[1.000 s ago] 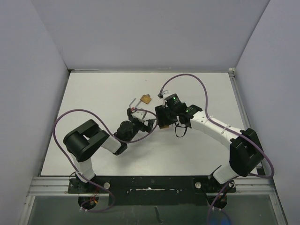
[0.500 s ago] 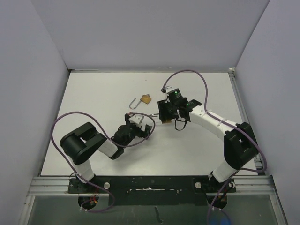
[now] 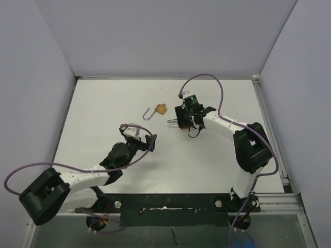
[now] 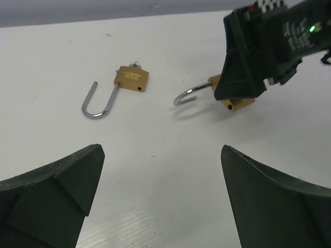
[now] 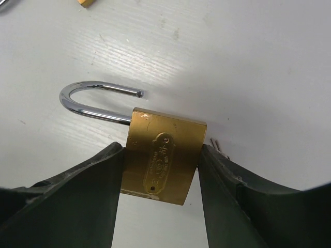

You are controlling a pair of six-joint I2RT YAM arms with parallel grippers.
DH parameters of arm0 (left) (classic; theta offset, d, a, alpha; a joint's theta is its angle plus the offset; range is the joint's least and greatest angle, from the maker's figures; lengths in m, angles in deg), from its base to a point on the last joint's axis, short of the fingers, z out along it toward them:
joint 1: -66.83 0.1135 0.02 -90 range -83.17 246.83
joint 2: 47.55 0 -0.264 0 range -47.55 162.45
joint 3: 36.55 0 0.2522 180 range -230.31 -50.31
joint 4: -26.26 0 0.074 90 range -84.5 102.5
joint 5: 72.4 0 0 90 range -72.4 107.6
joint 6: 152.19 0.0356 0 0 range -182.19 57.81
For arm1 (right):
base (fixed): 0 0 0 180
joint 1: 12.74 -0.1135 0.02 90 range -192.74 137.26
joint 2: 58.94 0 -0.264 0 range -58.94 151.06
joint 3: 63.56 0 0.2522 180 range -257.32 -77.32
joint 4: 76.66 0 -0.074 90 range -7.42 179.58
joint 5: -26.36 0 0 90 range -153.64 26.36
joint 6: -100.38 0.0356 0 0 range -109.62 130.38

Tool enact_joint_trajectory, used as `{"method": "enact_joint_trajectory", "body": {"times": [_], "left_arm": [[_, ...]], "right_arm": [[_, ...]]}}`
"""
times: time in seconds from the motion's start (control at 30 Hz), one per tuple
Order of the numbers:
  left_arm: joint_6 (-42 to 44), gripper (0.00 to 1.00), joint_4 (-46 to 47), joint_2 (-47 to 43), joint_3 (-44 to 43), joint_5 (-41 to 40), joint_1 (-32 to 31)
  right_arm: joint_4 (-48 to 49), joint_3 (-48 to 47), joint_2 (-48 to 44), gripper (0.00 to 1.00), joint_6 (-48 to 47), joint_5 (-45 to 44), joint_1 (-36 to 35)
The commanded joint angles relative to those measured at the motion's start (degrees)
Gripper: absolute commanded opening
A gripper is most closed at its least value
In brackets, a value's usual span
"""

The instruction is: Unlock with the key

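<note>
My right gripper should next move down and slightly outward and let go of the padlock, because the padlock's shackle is open and its brass body is above the white table.
My right gripper is shut on the brass body of a padlock and holds it low over the white table. Its open steel shackle points left. The fingers press both sides of the body. The left wrist view shows this padlock under the right gripper. A second, smaller brass padlock lies on the table farther left, its shackle open. A small silvery piece sticks out of its far end; I cannot tell if it is the key. My left gripper is open and empty, well short of both padlocks.
The white table is boxed in by grey walls at the back and sides. Purple cables loop from both arms. A corner of the second padlock shows at the top edge of the right wrist view.
My left arm has pulled back toward the near left, away from the padlocks, its gripper open. My right gripper has shifted slightly farther back with its padlock.
</note>
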Motion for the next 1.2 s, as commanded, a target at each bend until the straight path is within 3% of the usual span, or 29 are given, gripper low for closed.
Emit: {"method": "enact_joint_trajectory", "body": {"times": [0.0, 0.27, 0.7, 0.77, 0.93, 1.17], "left_arm": [[-3.3, 0.98, -13.8, -12.9, 0.9, -4.1, 0.4], [-5.1, 0.98, -28.8, -26.7, 0.5, -5.3, 0.7], [-7.5, 0.98, -36.1, -24.9, -3.8, -1.3, 1.0], [-8.0, 0.98, -36.8, -24.9, -4.4, -0.8, 1.1], [-8.0, 0.98, -39.2, -25.5, -5.4, -0.9, 1.2], [-8.6, 0.98, -41.7, -25.6, -6.8, -0.6, 1.2]], "right_arm": [[8.8, -5.0, 1.6, 0.22, -1.5, -2.5, 1.1], [6.7, -6.1, 5.9, 0.22, -0.5, -1.9, 1.5], [0.1, -14.0, 13.7, 0.24, 2.1, 1.8, 6.6], [-1.0, -16.2, 15.0, 0.30, 2.3, 3.4, 7.3], [-2.1, -17.8, 16.0, 0.58, 2.7, 5.2, 8.2], [3.8, -10.8, 8.1, 0.90, 2.3, 4.4, 8.7]]}}
